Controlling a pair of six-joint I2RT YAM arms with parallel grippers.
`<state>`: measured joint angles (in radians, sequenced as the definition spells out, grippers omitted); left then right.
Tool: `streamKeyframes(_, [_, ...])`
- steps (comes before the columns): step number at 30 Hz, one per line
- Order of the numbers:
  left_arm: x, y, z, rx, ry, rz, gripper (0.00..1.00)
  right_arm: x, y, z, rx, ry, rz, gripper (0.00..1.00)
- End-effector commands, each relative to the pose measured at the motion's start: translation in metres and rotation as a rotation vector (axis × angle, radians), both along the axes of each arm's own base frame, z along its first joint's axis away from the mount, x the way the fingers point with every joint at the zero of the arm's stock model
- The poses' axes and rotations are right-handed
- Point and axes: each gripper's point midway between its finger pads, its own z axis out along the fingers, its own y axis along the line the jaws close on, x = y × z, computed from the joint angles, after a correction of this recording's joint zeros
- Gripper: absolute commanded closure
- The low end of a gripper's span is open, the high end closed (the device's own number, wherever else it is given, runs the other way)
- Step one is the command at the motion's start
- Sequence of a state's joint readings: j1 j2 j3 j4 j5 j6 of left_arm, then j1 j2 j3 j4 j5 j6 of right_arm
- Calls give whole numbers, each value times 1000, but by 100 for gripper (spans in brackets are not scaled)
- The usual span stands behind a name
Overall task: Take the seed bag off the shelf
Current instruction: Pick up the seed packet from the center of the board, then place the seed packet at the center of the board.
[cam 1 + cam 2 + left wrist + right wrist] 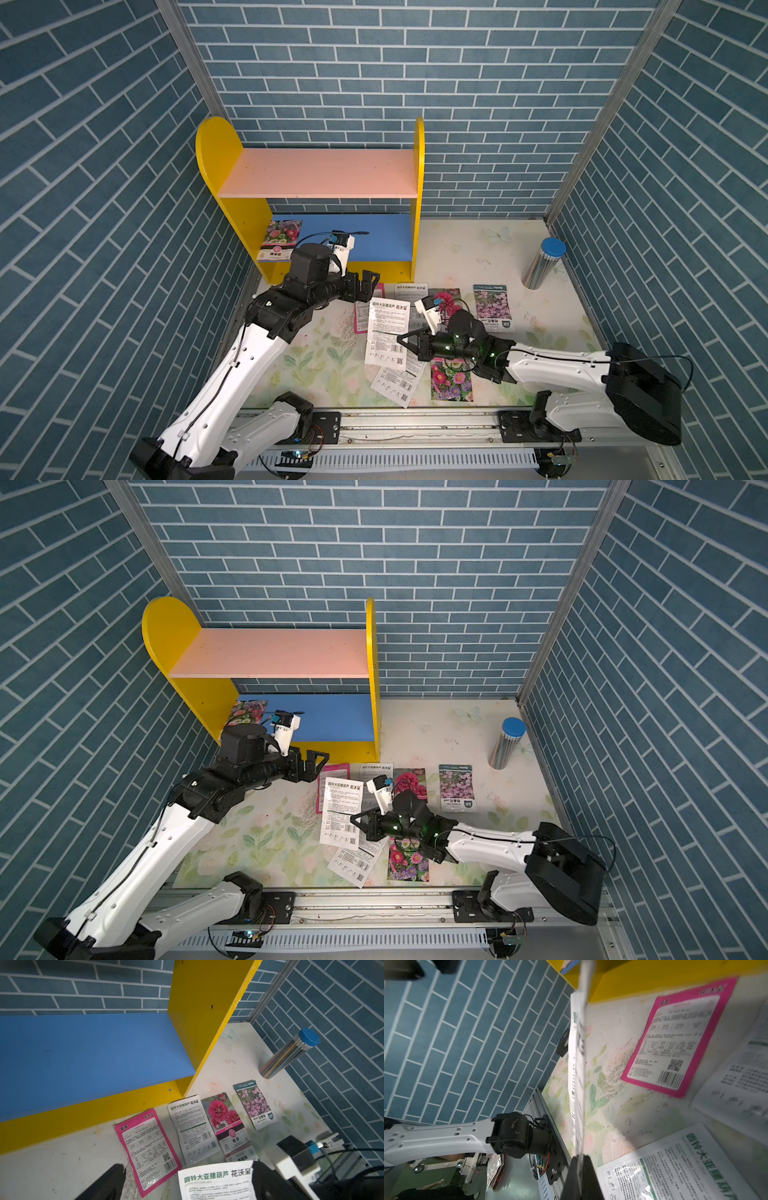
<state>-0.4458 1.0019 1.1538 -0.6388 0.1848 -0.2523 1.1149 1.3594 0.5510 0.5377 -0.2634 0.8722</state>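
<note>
The held bag goes down past the lying white bag next, and my right gripper releases it on the bare leafy tabletop below, clear of bags.
The shelf (243,208) stands at the back left, its pink upper board (316,172) bare. A flower-printed seed bag (279,240) lies at the left end of the blue lower board (374,237); the bag (247,710) shows in both top views. My left gripper (369,286) hovers open in front of the shelf's base. In the left wrist view its fingers (110,1180) stand wide apart. My right gripper (401,338) is shut on the edge of a white printed seed bag (388,332), held above the table. That bag's top edge (218,1184) is clear of the left fingers.
Several seed bags lie on the floral table: a pink one (360,316), a red-flower one (451,299), a purple-flower one (492,307), an aster one (451,380), white ones (399,382). A silver cylinder with a blue cap (542,266) stands at the back right. Brick walls close in on three sides.
</note>
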Motion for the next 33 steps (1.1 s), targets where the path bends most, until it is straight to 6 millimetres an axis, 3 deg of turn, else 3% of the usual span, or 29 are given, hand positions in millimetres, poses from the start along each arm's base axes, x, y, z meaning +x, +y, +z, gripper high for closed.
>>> streamKeyframes(1, [0,18,-6,48,16,60,0,2,31,12,47,6,-48,100])
streamKeyframes(8, [0,27,-8,52,5,79,0,-19,92,-18,10,71,5,100])
streamKeyframes(14, [0,24,-16,37,15,63,0,-29,124,-50,-56,126,23,100])
streamKeyframes(23, [1,23,-27,32,32,58,0,-49,121,-101,-165,234,24,100])
streamKeyframes(33, [1,21,-37,30,52,50,0,-62,116,-129,-238,300,39,97])
